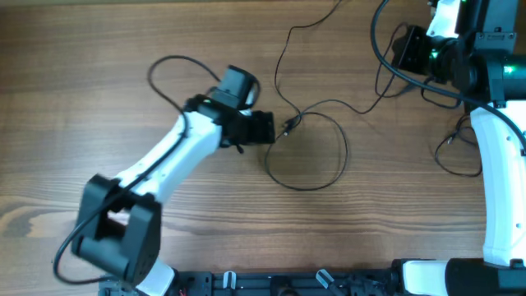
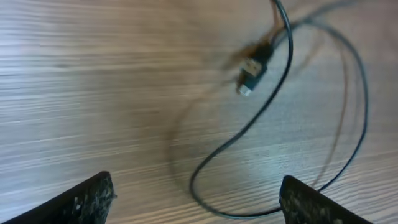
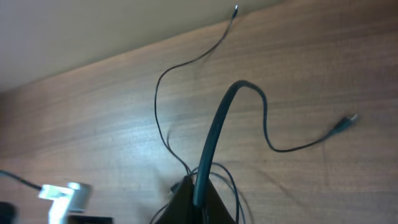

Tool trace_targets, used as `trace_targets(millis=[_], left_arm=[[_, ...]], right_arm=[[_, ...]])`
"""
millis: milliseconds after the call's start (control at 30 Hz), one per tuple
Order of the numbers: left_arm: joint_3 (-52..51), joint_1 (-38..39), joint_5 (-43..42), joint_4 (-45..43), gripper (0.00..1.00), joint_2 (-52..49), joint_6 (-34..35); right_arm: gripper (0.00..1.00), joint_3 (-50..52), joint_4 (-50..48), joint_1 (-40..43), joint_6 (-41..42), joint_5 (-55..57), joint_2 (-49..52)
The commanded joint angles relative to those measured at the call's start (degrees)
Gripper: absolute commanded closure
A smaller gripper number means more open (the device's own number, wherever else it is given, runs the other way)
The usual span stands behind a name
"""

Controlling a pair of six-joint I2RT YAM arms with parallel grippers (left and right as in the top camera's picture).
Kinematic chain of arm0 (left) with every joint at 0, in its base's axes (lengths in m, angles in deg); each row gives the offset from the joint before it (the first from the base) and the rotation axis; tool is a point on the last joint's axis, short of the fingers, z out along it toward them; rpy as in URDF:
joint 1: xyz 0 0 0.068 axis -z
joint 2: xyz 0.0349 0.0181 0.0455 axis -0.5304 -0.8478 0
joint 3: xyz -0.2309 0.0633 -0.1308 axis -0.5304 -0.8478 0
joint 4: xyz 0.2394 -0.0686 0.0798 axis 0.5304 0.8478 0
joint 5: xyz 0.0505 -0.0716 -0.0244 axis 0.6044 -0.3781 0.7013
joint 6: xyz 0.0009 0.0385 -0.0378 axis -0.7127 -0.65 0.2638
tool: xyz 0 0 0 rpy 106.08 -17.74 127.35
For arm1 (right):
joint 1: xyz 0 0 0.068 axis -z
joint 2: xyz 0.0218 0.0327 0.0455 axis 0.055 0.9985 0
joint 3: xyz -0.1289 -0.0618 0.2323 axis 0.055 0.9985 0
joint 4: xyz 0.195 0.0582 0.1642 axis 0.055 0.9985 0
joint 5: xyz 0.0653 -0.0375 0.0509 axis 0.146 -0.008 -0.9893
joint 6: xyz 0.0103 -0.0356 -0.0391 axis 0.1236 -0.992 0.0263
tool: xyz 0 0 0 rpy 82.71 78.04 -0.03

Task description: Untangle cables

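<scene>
The cable in my right gripper goes toward the right in the overhead view next, near the loop by the white link, for release clear of the crossing.
Thin black cables lie on the wooden table. One forms a loop (image 1: 308, 152) with a small plug (image 1: 289, 125) at its left side. My left gripper (image 1: 265, 127) is open and empty just left of that plug. The left wrist view shows the plug (image 2: 252, 71) and the loop (image 2: 280, 99) ahead of the open jaws (image 2: 199, 202). My right gripper (image 1: 403, 49), at the back right, is shut on a cable (image 3: 214, 130) that arcs up from the jaws (image 3: 198, 193) and ends in a plug (image 3: 348, 119). Another thin cable (image 3: 163, 81) runs toward the table's far edge.
A thin cable (image 1: 283, 49) runs from the loop to the back edge of the table. Another thin cable loop (image 1: 452, 152) lies beside the right arm's white link (image 1: 497, 173). The left arm (image 1: 156, 168) crosses the table's left half.
</scene>
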Motion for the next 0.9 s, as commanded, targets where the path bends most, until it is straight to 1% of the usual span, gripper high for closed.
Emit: trace_targets(millis=[0, 100, 167, 200, 233, 267, 300, 333, 367, 433, 500, 567, 667, 700, 733, 767, 800, 867], left_arm=[[0.3, 3.2, 0.2, -2.9, 0.13, -4.5, -1.6], [0.3, 4.9, 0.2, -5.8, 0.18, -7.4, -3.4], [0.3, 6.2, 0.5, -7.2, 0.25, -9.4, -4.5], [0.3, 6.6, 1.8, -7.2, 0.37, -9.8, -4.5], [0.3, 6.8, 3.6, -6.9, 0.58, -9.8, -4.5], [0.3, 6.8, 3.7, -6.5, 0.71, -9.8, -4.5], [0.3, 6.8, 3.7, -6.3, 0.80, -9.8, -4.5], [0.3, 6.8, 4.0, -5.7, 0.88, -9.8, -4.5], [0.3, 6.8, 5.9, -4.2, 0.96, -9.8, -4.5], [0.3, 6.2, 11.3, -0.2, 0.96, -9.8, -4.5], [0.3, 4.7, 14.1, 4.4, 0.96, -9.6, -4.5], [0.3, 1.9, 16.9, 8.3, 0.96, -9.6, -4.5], [0.3, -3.3, 17.4, 9.7, 0.96, -9.6, -3.7], [0.3, -6.0, 16.7, 9.7, 0.96, -9.6, -1.7], [0.3, -8.3, 13.3, 9.5, 0.96, -9.6, -1.2], [0.3, -10.3, 7.9, 9.2, 0.96, -9.6, -1.3], [0.3, -11.6, 4.1, 8.7, 0.96, -9.6, -1.2], [0.3, -12.6, -0.5, 7.7, 0.96, -9.6, -1.3]], right_arm=[[0.96, 0.0, -0.3, 0.4, -1.0, 1.1, 0.1], [0.96, 0.0, 0.3, 0.4, -1.0, 1.1, 0.1], [0.96, 0.0, 0.3, 0.4, -1.0, 1.1, 0.1], [0.96, 0.0, 0.3, 0.4, -1.2, 1.2, 0.1], [0.96, 0.0, 0.1, 0.4, -1.2, 3.2, 0.1], [0.96, 0.0, 0.0, 0.4, -1.2, 5.7, 0.1], [0.96, 0.0, -0.4, 0.6, -1.6, 7.8, 0.1], [0.96, 0.0, -0.9, 1.2, -3.1, 10.1, 0.1], [0.96, 0.0, -1.2, 2.1, -3.1, 11.8, 0.1], [0.96, 0.0, -2.6, 5.6, -3.1, 16.5, 0.0], [0.96, 0.0, -4.8, 10.3, -3.6, 22.5, 0.0], [0.96, 0.0, -7.7, 16.4, -3.2, 23.6, -0.3], [0.96, -0.1, -7.9, 23.0, 2.0, 23.6, -0.4], [0.96, -0.1, -7.2, 25.6, 4.7, 22.9, -0.4], [0.96, -0.1, -7.0, 27.3, 5.3, 19.4, -0.4], [0.96, -0.1, -7.0, 28.4, 4.8, 15.1, -0.3], [0.96, -0.1, -6.5, 28.7, 4.7, 13.0, -0.3], [0.96, 0.0, -3.0, 28.6, 2.9, 11.9, 0.3]])
